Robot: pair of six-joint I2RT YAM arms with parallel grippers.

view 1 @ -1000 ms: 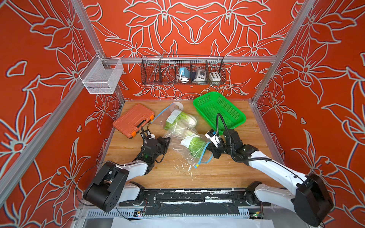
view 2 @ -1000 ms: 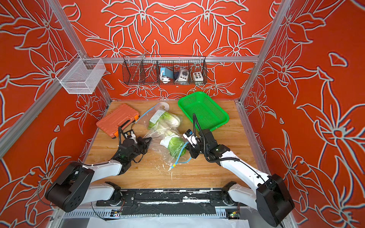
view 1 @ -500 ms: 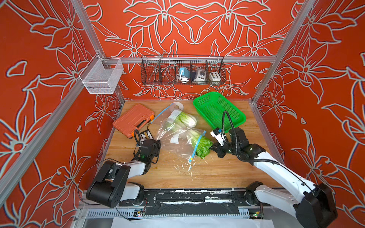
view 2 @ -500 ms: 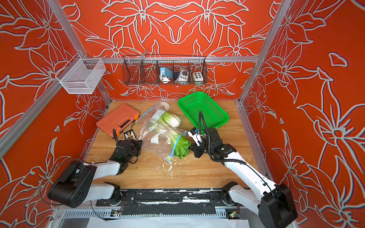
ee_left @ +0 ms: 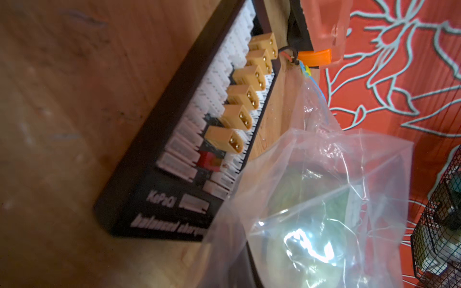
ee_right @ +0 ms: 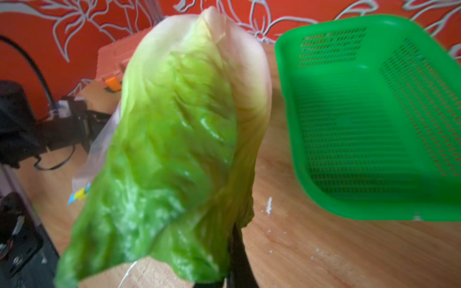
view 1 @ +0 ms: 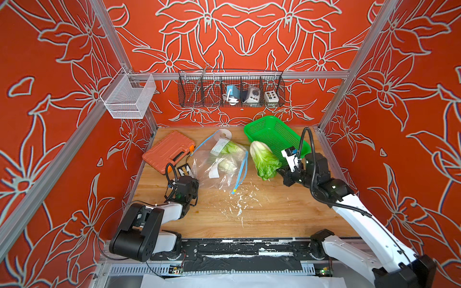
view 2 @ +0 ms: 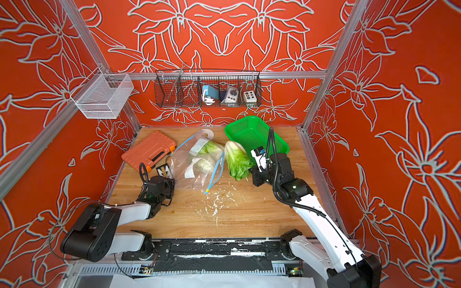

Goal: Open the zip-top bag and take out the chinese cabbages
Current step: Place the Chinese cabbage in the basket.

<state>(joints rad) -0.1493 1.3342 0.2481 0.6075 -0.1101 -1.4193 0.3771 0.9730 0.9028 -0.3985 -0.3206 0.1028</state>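
The bag's edge by the charger board goes up slightly with my left gripper next and is then released, since the third cabbage already hangs outside the plastic.
The clear zip-top bag (view 1: 214, 172) (view 2: 189, 172) (ee_left: 324, 199) lies open at mid-table, its blue zip edge toward the right. Two chinese cabbages (view 1: 233, 148) (view 2: 205, 162) show inside a second bag behind it. A third cabbage (view 1: 264, 159) (view 2: 237, 159) (ee_right: 187, 124) hangs in the air outside the bag, white base up, beside the green basket. My right gripper (view 1: 279, 170) (view 2: 250, 172) (ee_right: 224, 274) is shut on its green leafy end. My left gripper (view 1: 194, 175) (view 2: 171, 178) (ee_left: 249, 274) is shut on the bag's near-left edge, its jaws veiled by plastic.
A green basket (view 1: 274, 136) (view 2: 254, 136) (ee_right: 374, 124) stands at the back right. An orange case (view 1: 169, 152) and a black charger board (view 1: 184, 170) (ee_left: 199, 139) lie left of the bag. White crumbs (view 1: 239, 202) litter the middle. Wire baskets (view 1: 230, 89) hang on the back wall.
My right gripper has drawn one cabbage out of the bag's mouth, rightward and up toward the basket. The left gripper pulled back slightly, keeping hold of the bag, which now lies flatter.
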